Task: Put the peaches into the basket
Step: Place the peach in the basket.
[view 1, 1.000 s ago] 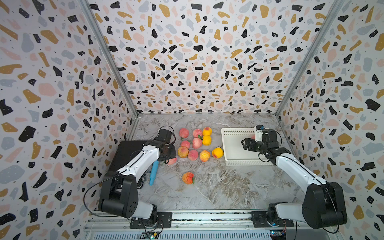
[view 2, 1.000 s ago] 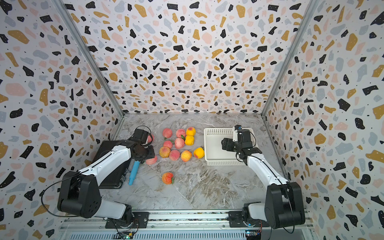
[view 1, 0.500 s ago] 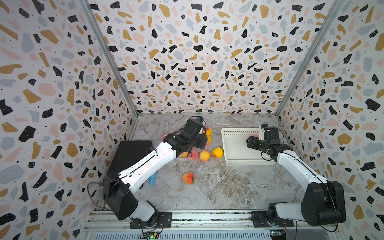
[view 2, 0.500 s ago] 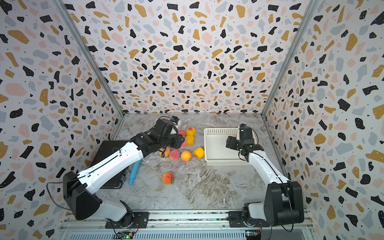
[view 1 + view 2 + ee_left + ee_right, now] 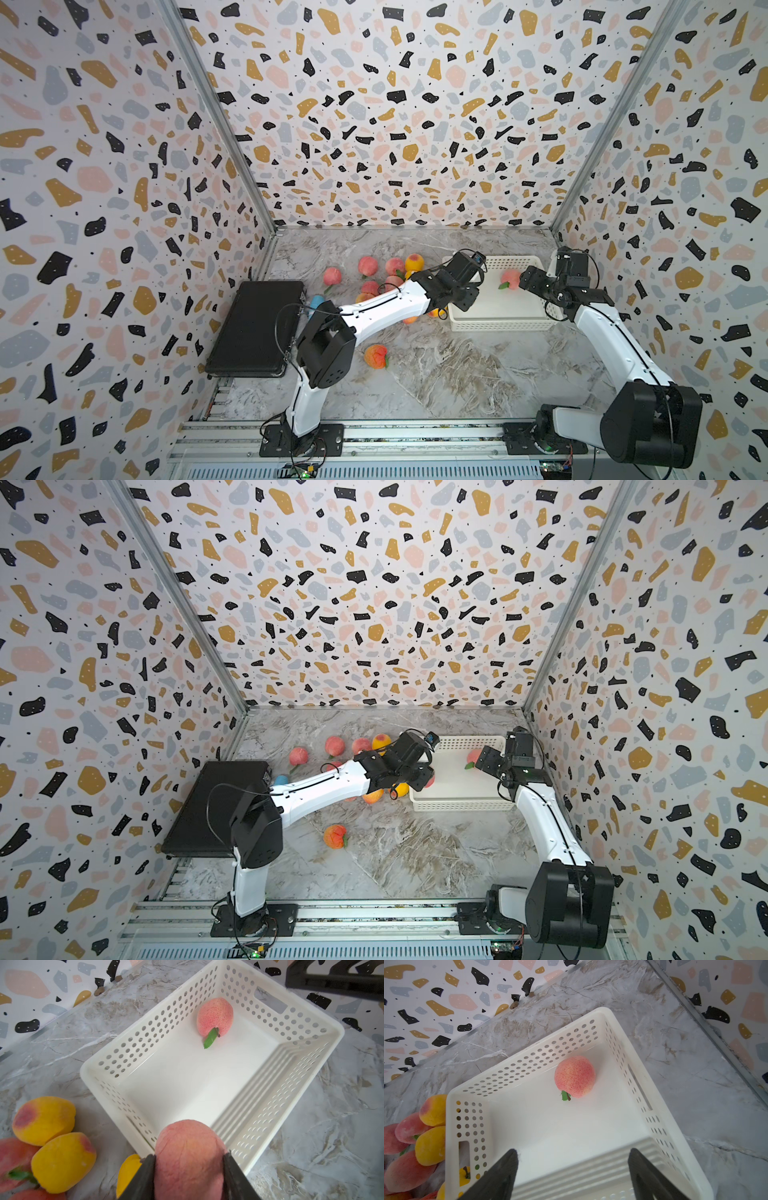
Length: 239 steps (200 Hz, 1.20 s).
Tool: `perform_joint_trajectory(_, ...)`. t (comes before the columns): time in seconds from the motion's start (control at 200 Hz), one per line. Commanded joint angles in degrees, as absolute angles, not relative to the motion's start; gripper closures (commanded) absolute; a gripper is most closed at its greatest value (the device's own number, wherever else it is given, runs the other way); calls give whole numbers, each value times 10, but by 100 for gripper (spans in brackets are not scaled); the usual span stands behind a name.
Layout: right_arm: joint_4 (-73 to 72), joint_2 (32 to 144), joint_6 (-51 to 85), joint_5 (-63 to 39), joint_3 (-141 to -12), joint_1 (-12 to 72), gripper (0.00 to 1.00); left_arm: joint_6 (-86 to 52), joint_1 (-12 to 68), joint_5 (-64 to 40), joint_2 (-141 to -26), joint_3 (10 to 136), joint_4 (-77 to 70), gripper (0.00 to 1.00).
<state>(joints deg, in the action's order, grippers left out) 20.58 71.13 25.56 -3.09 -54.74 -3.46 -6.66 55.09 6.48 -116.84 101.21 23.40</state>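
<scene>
I will next lower my left gripper inside the end of the basket and release the pink peach there, because the basket's bare end by the loose peaches is below it.
My left gripper is shut on a pink peach, held over the left end wall of the white basket. In both top views the left gripper reaches across the loose peaches. One speckled pink peach with a green leaf lies inside the basket near its far wall. My right gripper hangs open above the basket's right side, with nothing between its fingers. A lone orange-pink peach sits nearer the front.
A flat black box lies at the left, with a blue cylindrical tool beside it, partly under my left arm. Terrazzo walls close in the left, back and right. Yellow and pink peaches crowd the floor just left of the basket.
My left arm has swung from beside the black box across the peach pile to the basket's left end, carrying the pink peach. My right gripper has drawn back toward the right wall.
</scene>
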Motion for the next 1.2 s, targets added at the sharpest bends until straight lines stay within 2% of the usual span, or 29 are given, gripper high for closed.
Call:
perform_joint_trajectory(0.0, 237, 687, 257, -31, -542, -44, 14, -38, 558, 93, -1209, 1064, 251, 63)
perform_joint_trajectory(0.38, 242, 677, 260, -34, -538, -61, 14, -23, 573, 104, -1295, 1125, 294, 59)
perform_joint_trajectory(0.541, 244, 677, 257, -38, -536, -61, 14, -21, 576, 106, -1307, 1145, 309, 51)
perform_joint_trajectory(0.706, 249, 676, 250, -44, -540, -61, 13, -27, 578, 102, -1301, 1155, 316, 38)
perform_joint_trajectory(0.896, 249, 669, 239, -78, -545, -61, 12, -43, 579, 86, -1257, 1131, 305, 25)
perform_joint_trajectory(1.191, 250, 666, 209, -202, -559, -59, 14, -71, 555, 103, -1106, 1028, 311, 24)
